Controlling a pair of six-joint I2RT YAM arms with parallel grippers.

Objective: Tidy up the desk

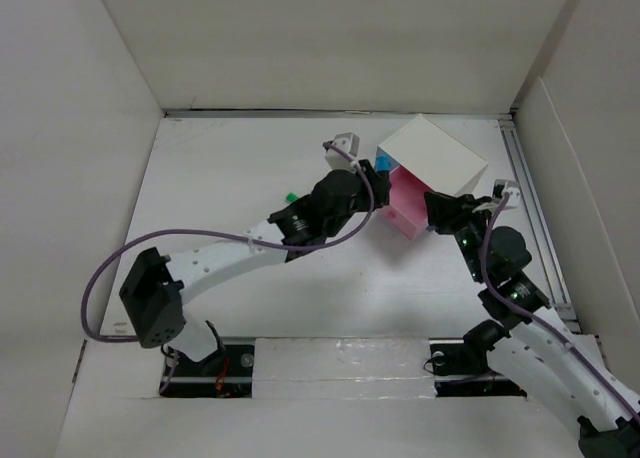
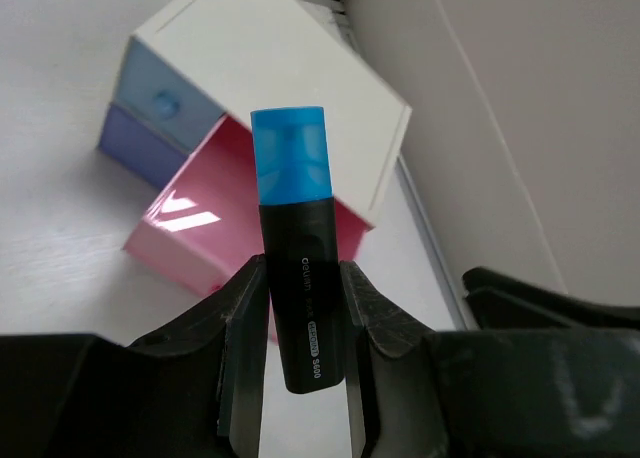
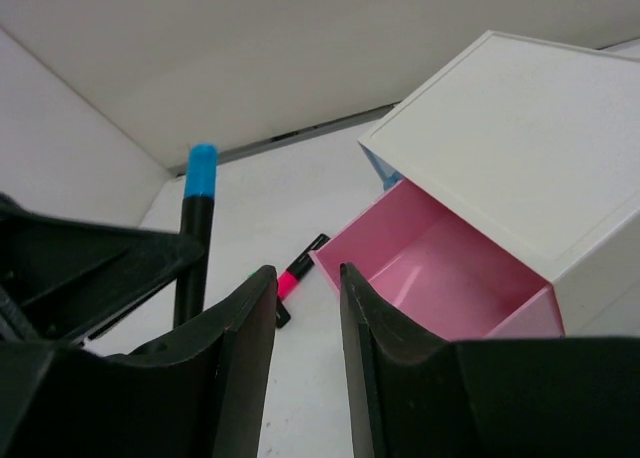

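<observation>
Next, my left gripper moves over the empty pink drawer point(image 1: 407, 197), lowers and releases the highlighter. The drawer is below it and to its right in the top view.
My left gripper point(image 1: 378, 181) is shut on a black highlighter with a blue cap point(image 2: 292, 168), held upright above the white desk point(image 1: 230, 188), just in front of the open pink drawer point(image 2: 205, 228). The drawer belongs to a small white drawer box point(image 1: 432, 150) that also has blue drawers point(image 2: 160, 103). My right gripper point(image 1: 438, 212) is open and empty at the drawer's right side. In the right wrist view its jaws point(image 3: 307, 278) stand slightly apart over the desk, beside the empty pink drawer point(image 3: 440, 268), and the blue-capped highlighter point(image 3: 199, 210) shows at left.
A pink highlighter point(image 3: 299, 268) lies on the desk left of the drawer, with a green-tipped marker point(image 1: 288, 195) close by. White walls enclose the desk on three sides. A metal rail point(image 1: 530, 198) runs along the right edge.
</observation>
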